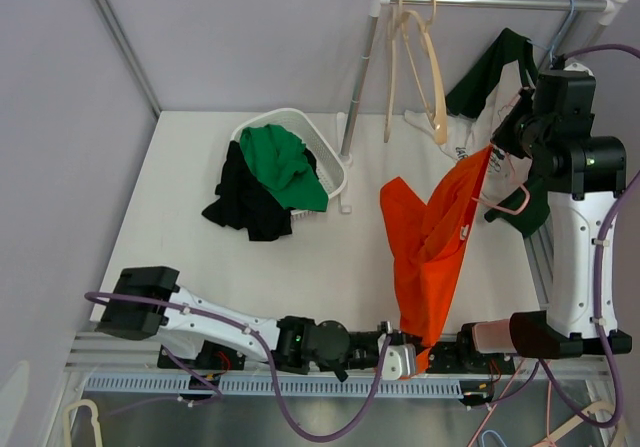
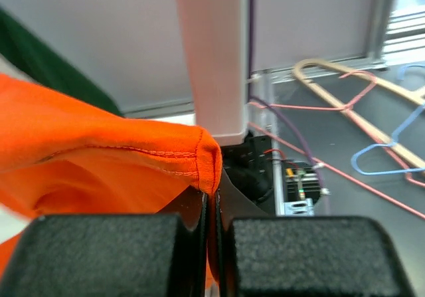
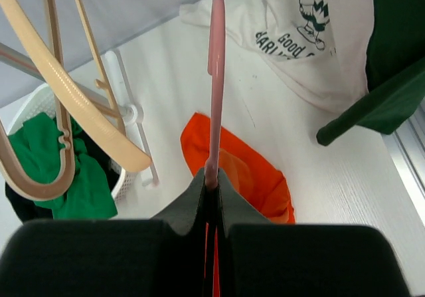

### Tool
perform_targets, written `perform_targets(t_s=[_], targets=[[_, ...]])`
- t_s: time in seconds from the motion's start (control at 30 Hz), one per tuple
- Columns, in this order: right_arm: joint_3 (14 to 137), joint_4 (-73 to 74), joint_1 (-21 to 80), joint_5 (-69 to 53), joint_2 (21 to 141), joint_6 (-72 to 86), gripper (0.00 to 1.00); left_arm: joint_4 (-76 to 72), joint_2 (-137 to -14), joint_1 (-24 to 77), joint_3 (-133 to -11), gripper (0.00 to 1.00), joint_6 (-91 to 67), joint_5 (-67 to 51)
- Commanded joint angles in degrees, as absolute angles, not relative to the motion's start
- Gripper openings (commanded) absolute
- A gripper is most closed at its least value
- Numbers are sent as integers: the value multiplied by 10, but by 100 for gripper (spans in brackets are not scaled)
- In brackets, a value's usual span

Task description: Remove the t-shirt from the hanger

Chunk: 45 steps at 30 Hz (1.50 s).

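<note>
I should next move my right gripper outward to the bare bar (image 1: 468,2) beside the beige hangers and let go of the pink hanger, since its hook stands free.
An orange t-shirt (image 1: 430,257) hangs stretched from a pink hanger (image 1: 510,205) at the right down to the table's near edge. My right gripper (image 1: 507,139) is raised at the right and shut on the pink hanger (image 3: 214,78); orange cloth (image 3: 246,171) shows below it. My left gripper (image 1: 408,355) lies low at the near edge and is shut on the hem of the orange t-shirt (image 2: 119,164), which sits pinched between its jaws.
A white basket (image 1: 318,137) holds a green garment (image 1: 283,165) and a black one (image 1: 245,202) spilling over. A rail (image 1: 490,3) at the back carries beige hangers (image 1: 418,57) and a white printed shirt (image 3: 312,38) with dark green sleeves. Loose hangers (image 2: 372,131) lie off the table.
</note>
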<state>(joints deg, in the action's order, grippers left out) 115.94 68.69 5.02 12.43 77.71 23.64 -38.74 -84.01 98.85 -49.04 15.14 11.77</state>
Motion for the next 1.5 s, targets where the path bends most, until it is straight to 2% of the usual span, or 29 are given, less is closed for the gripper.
perform_targets(t_s=[0.0, 0.07, 0.1, 0.23, 0.33, 0.43, 0.6, 0.7, 0.77, 0.83, 0.87, 1.0, 1.23, 1.47], targets=[[1220, 696, 49, 104, 777, 227, 0, -460, -846, 993, -481, 1, 154, 172], [1223, 714, 54, 96, 771, 227, 0, -437, -844, 974, -513, 1, 132, 259], [1215, 727, 57, 84, 758, 229, 0, -346, -842, 940, -552, 1, 77, 276], [1190, 740, 62, 55, 717, 235, 0, -89, -838, 817, -676, 1, -111, 206], [1184, 747, 63, 75, 701, 225, 0, -67, -815, 765, -679, 1, -146, 163], [1167, 722, 63, 93, 692, 208, 0, -36, -774, 751, -667, 1, -143, 185], [1078, 607, 62, 89, 664, 189, 0, 82, -685, 660, -704, 1, -168, 121], [1034, 544, 63, 83, 650, 177, 0, 136, -666, 586, -795, 1, -154, 62], [1026, 522, 63, 83, 650, 167, 0, 166, -695, 549, -907, 1, -143, 44], [1019, 488, 62, 85, 655, 149, 0, 180, -723, 498, -983, 1, -121, 26], [1015, 474, 62, 84, 657, 143, 0, 180, -758, 483, -1058, 1, -113, 25], [975, 347, 62, 62, 660, 109, 0, 191, -845, 385, -1187, 1, -104, -31], [1054, 287, 32, 20, 773, 80, 0, 159, -984, 264, -1401, 1, -164, -122], [1122, 198, -17, -82, 892, 81, 0, 42, -1037, 212, -1433, 1, -198, -168]])
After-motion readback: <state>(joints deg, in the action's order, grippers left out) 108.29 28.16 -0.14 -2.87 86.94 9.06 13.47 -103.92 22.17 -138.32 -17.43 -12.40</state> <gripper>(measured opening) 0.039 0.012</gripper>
